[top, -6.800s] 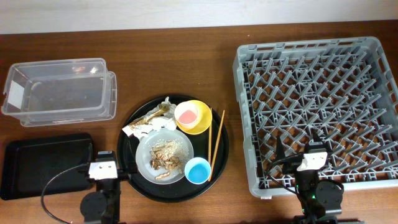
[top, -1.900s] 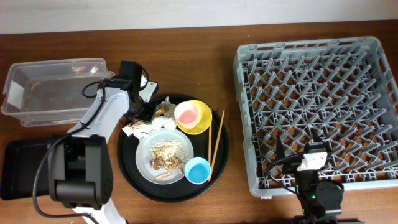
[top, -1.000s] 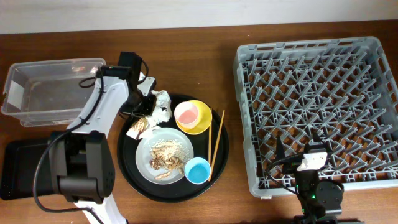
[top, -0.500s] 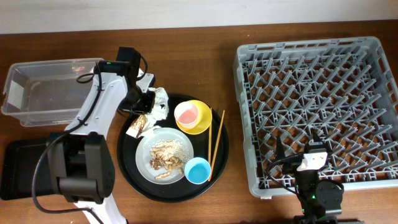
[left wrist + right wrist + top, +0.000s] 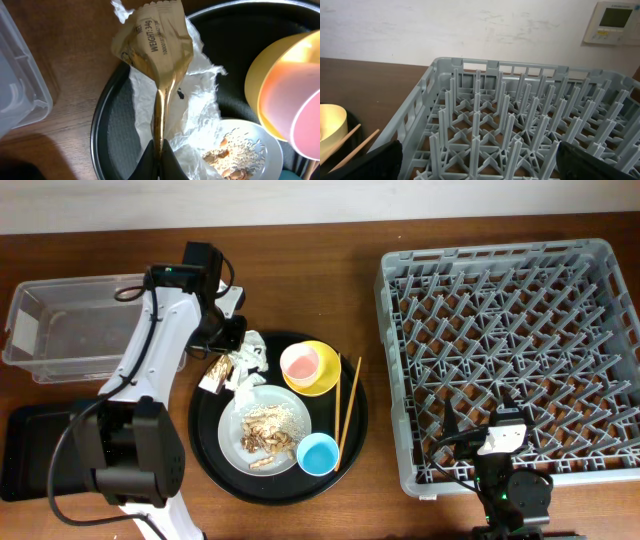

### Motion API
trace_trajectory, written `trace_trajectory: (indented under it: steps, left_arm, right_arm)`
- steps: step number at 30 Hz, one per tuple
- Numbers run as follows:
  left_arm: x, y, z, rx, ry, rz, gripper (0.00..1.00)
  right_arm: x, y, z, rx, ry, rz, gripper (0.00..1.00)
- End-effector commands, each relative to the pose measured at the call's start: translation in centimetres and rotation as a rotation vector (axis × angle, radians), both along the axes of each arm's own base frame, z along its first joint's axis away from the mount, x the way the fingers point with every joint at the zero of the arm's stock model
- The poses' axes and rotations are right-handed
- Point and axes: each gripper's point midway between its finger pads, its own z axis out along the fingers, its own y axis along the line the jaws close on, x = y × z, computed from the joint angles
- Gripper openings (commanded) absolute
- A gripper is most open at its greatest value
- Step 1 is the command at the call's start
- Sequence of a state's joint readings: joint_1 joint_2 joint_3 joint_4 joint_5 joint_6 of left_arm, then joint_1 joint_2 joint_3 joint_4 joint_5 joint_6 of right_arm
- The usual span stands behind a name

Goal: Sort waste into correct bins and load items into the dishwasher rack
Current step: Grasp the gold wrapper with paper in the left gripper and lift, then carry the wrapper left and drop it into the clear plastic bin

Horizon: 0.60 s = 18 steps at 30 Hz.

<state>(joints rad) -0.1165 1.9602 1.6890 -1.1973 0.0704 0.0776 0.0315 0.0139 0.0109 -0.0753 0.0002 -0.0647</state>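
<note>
Next, my left gripper lifts and swings, turning, to the left in the overhead view over the clear tub [image 5: 88,326] [image 5: 16,82], since the tub stands open and empty.
My left gripper [image 5: 230,348] is shut on the gold-brown wrapper [image 5: 155,50], pinching its narrow end [image 5: 160,125]. The wrapper hangs over the round tray's left rim, with a crumpled white napkin [image 5: 202,100] [image 5: 250,358] beside it. The clear tub [image 5: 90,325] lies just left of the gripper, and the shallow black tray [image 5: 50,445] is at the front left. On the round tray are the plate [image 5: 290,412] with food scraps [image 5: 262,435], a yellow bowl [image 5: 325,380] holding the pink cup [image 5: 300,363], the light-blue cup [image 5: 318,453] and the chopsticks [image 5: 348,408]. My right gripper [image 5: 485,167] is open above the grey dishwasher rack [image 5: 510,360].
The large round black tray [image 5: 345,445] sits between the bins and the rack. Bare brown table [image 5: 310,280] runs along the back. A wall with a white thermostat [image 5: 616,21] stands behind the rack.
My left gripper has moved down and forward to the round tray and shut on the wrapper, with the napkin moving along with it. The right arm has stayed still.
</note>
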Motion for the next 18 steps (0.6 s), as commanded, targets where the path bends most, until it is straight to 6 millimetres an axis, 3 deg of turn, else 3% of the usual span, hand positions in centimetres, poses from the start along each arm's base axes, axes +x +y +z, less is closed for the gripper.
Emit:
trace_trajectory:
  steps: [1, 10, 15, 18]
  left_arm:
    - [0.5, 0.2, 0.7, 0.001, -0.012, 0.022, 0.01]
    - [1.3, 1.6, 1.8, -0.004, -0.036, 0.104, 0.01]
    - [3.8, 3.6, 5.6, -0.026, -0.139, 0.207, 0.01]
    - [6.2, 5.7, 9.2, -0.054, -0.259, 0.325, 0.01]
  right_arm:
    - [0.0, -0.3, -0.2, -0.007, 0.004, -0.012, 0.98]
    - [0.0, -0.3, -0.2, -0.007, 0.004, -0.013, 0.98]
    - [0.0, -0.3, -0.2, -0.007, 0.004, -0.012, 0.98]
    - [0.0, -0.3, -0.2, -0.007, 0.004, -0.012, 0.98]
